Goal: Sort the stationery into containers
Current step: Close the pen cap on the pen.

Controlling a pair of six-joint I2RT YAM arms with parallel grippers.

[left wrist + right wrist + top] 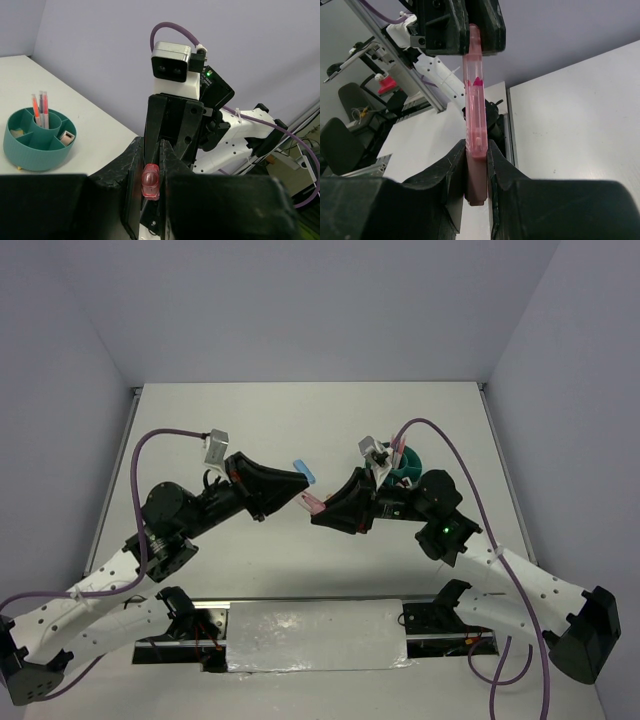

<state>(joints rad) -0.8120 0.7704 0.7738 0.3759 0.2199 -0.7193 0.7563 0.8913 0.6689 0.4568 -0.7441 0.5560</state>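
Observation:
Next, my right gripper swings outward and down over the cup's empty section to release, with the cup farther up and to its right in the top view.
A pink oblong piece (312,505) with a clear cap hangs in the air between both arms. My left gripper (151,172) is shut on its capped end (151,183). My right gripper (476,152) is shut on the other end of that pink piece (474,115), and the left gripper (460,27) shows at the top of the right wrist view. The teal organiser cup (37,147) stands on the table with orange-red and grey pens (40,107) upright in its centre compartment. In the top view the cup (410,468) is partly hidden behind the right arm.
A blue oblong piece (304,471) lies on the white table just beyond the left gripper. Small blocks (65,135) sit in two outer compartments of the cup. Grey walls close in the table on three sides.

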